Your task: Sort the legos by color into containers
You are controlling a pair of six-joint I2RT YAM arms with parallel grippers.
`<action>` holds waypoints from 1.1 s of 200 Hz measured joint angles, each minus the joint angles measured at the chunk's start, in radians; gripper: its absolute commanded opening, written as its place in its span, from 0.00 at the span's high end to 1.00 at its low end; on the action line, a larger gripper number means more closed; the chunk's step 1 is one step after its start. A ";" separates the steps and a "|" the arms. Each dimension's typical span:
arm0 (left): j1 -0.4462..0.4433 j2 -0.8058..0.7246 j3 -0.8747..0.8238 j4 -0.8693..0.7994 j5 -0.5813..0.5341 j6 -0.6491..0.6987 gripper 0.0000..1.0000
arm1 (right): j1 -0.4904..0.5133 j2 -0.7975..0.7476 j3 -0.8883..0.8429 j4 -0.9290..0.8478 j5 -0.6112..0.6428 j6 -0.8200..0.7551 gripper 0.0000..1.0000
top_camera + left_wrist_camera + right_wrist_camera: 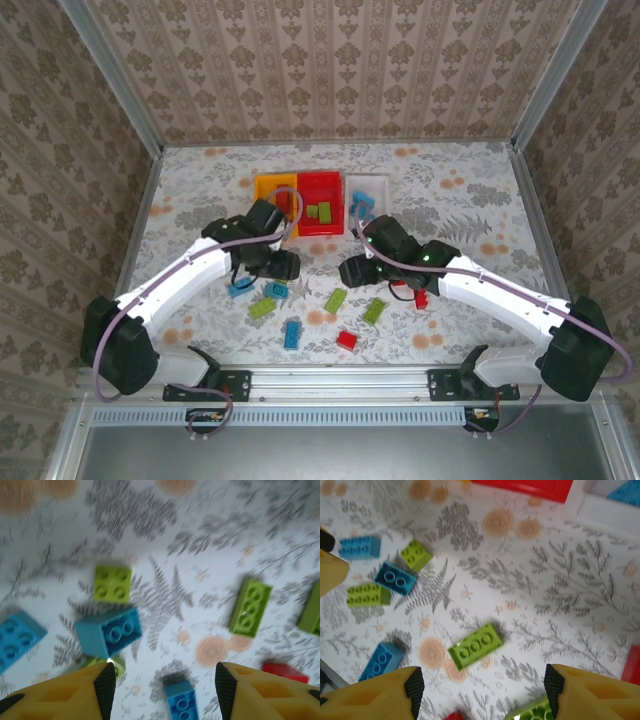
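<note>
I will move my right gripper back and down next and turn it onto the green brick nearest its own arm [374,311] [533,710], because that brick is slanted between its open fingers.
Three bins stand side by side at the back: yellow-orange [268,185] with a red brick, red [320,182] with lime green bricks, white [370,182] with a light blue brick. Loose legos lie in front of them: blue [292,333], green [336,299], red [347,340]. My left gripper [280,266] [165,687] is open above the table, with a blue brick [181,702] below the gap and another blue one [109,632] ahead on the left. My right gripper [355,270] [483,686] is open too, and a green brick [475,645] lies just ahead of it.
More bricks lie around: green [113,583], green [250,605], red [285,672], blue [395,578], green [367,594], and a red one [421,297] under the right arm. The two grippers hang close together mid-table. Metal posts and patterned walls enclose the floral tabletop.
</note>
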 measured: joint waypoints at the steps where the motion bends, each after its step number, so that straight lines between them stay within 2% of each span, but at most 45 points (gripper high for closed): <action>1: 0.000 -0.002 -0.003 -0.001 0.000 -0.001 0.41 | 0.002 0.000 -0.001 -0.003 0.002 0.002 0.32; 34: -0.012 -0.089 -0.082 -0.013 0.001 -0.039 0.41 | 0.029 -0.009 -0.032 -0.092 0.042 0.085 0.28; 68: -0.058 -0.102 -0.087 0.022 0.000 -0.044 0.41 | -0.017 -0.003 -0.075 -0.205 0.021 0.243 0.25; 125: -0.102 -0.156 -0.089 0.106 0.001 -0.036 0.41 | -0.056 0.200 -0.055 -0.270 -0.080 0.428 0.22; 184: -0.101 -0.188 -0.089 0.113 0.001 -0.007 0.41 | -0.085 0.232 -0.102 -0.174 -0.119 0.632 0.34; 220: -0.101 -0.219 -0.089 0.115 0.001 0.002 0.41 | -0.085 0.287 -0.133 -0.106 -0.124 0.727 0.49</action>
